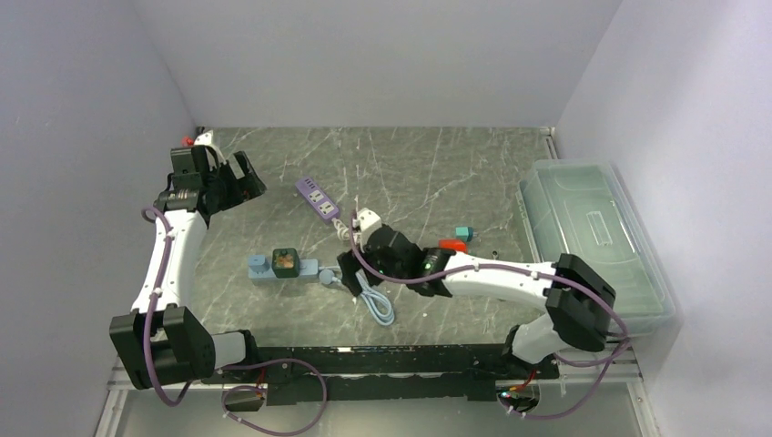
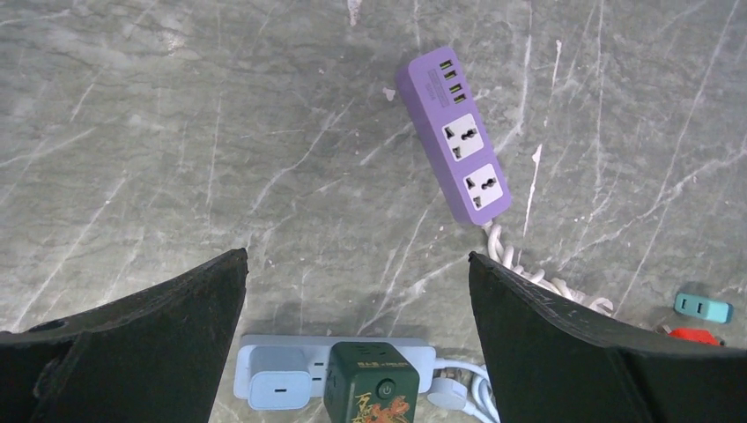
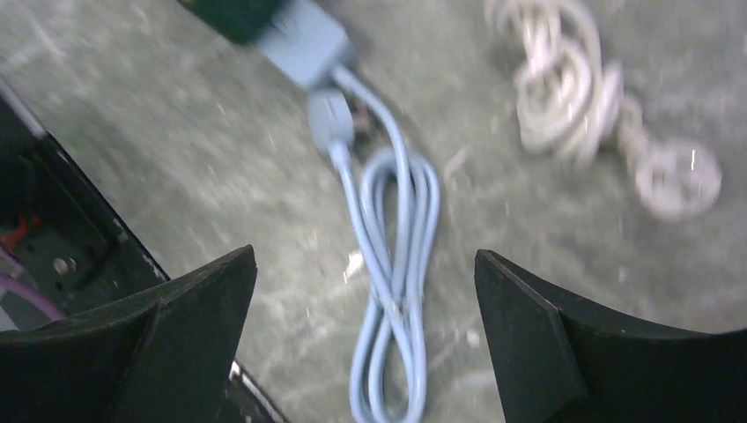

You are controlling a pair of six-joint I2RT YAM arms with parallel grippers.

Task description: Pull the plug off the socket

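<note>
Next, my right gripper moves across and down over the dark green cube plug (image 1: 286,261) (image 3: 236,14). The plug still sits in the power strip to the gripper's left in the top view.
A pale blue power strip (image 1: 296,269) lies on the table with a dark green cube plug (image 1: 286,261) and a small pale blue charger (image 1: 259,264) plugged into it. In the left wrist view the strip (image 2: 458,357), the green cube (image 2: 370,383) and the charger (image 2: 277,377) sit at the bottom edge. My left gripper (image 1: 238,178) is open and empty, high at the far left, away from the strip. My right gripper (image 1: 350,270) is open and empty, just right of the strip, over its coiled blue cord (image 3: 392,264).
A purple power strip (image 1: 317,198) with a white coiled cord (image 3: 573,79) lies behind. A white adapter (image 1: 366,219), a teal plug (image 1: 462,233) and a red plug (image 1: 452,244) lie mid-table. A clear lidded bin (image 1: 592,237) stands at the right.
</note>
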